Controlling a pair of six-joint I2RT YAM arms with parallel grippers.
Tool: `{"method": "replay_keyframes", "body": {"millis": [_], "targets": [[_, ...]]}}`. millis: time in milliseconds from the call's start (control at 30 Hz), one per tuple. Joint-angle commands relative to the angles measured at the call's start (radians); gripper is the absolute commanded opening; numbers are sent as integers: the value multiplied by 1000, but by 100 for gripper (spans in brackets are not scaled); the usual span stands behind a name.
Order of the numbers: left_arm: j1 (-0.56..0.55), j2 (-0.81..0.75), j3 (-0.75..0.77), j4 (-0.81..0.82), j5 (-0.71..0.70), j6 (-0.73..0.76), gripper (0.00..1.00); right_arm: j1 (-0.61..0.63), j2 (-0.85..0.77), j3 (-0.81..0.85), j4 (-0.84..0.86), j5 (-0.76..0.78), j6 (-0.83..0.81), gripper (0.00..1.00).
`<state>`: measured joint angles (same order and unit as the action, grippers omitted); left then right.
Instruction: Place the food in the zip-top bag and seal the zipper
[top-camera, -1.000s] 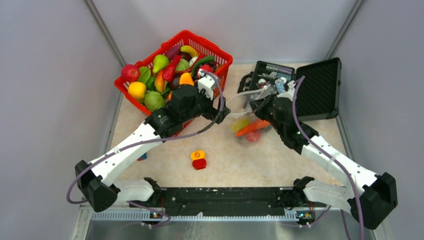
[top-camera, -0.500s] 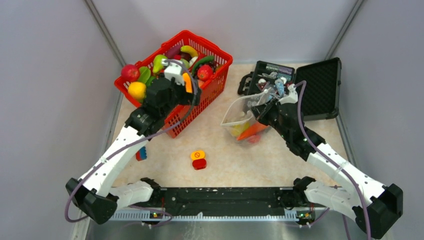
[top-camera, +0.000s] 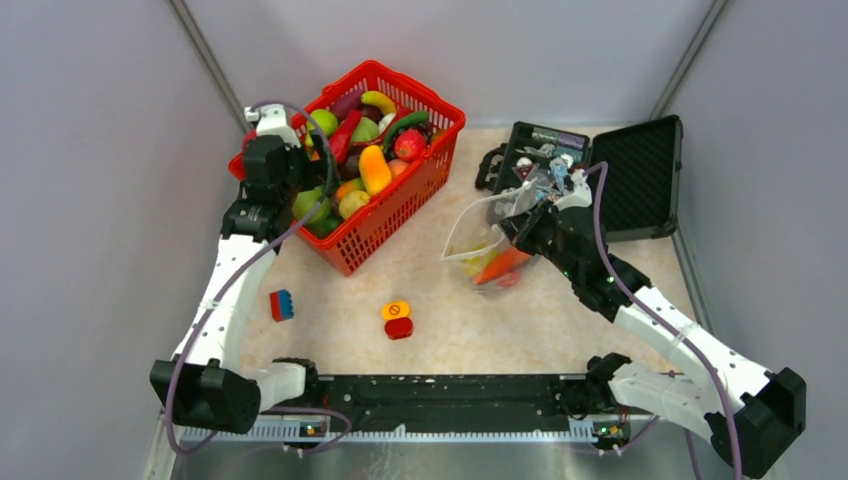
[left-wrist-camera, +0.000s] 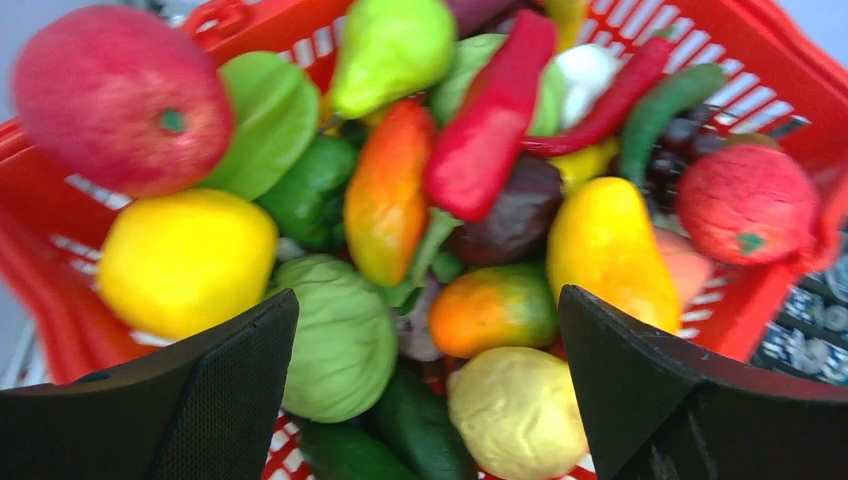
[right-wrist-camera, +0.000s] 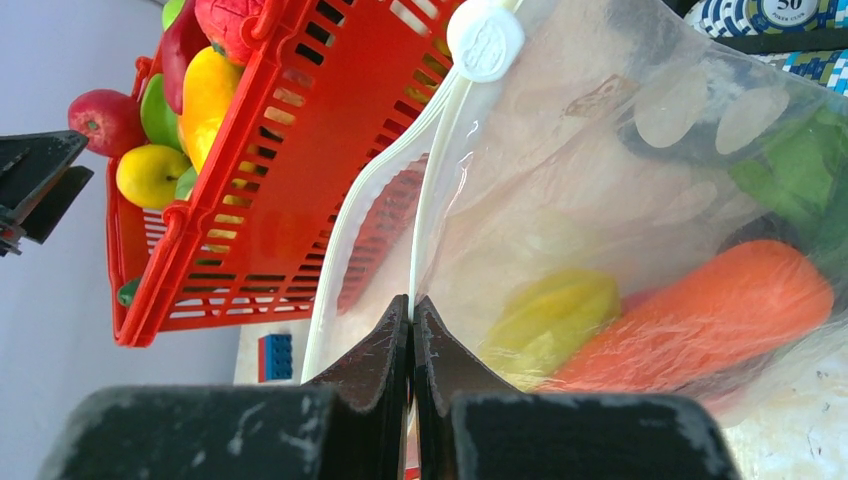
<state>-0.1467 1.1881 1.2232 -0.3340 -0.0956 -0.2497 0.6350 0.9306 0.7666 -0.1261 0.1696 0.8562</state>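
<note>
My left gripper shifts outward and left in the wrist view around the red apple next, since it lies outward of the gripper's fingers on that side.
The food lies heaped in the red basket; the left wrist view shows a red apple, a yellow lemon, a green cabbage and a pale yellow piece. My left gripper hangs open and empty above the basket's left part, its jaws wide apart. The zip-top bag lies right of the basket and holds an orange carrot and a yellow piece. My right gripper is shut on the zipper at the open mouth, holding that edge up.
An open black hard case with small items stands behind the bag. An orange-and-red button block and a blue-and-red brick lie on the table in front. Grey walls close in on both sides and the back.
My left arm has swung from beside the bag, across the basket, to above its left part. My right gripper has kept its hold on the bag's open mouth.
</note>
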Motion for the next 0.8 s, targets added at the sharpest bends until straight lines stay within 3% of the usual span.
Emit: {"method": "replay_keyframes", "body": {"millis": [0,200,467,600,767], "targets": [[62,-3,37,-23,-68,3,99,9,-26,28,3,-6,-16,0],[118,-7,50,-34,-161,58,99,9,-24,22,16,-14,-12,0],[205,42,194,-14,-199,67,99,8,-25,17,18,-19,-6,0],[256,129,296,-64,-141,25,99,8,-23,21,22,-17,-7,0],[318,176,289,-17,-77,-12,99,8,-27,25,20,-18,-7,0]]}}
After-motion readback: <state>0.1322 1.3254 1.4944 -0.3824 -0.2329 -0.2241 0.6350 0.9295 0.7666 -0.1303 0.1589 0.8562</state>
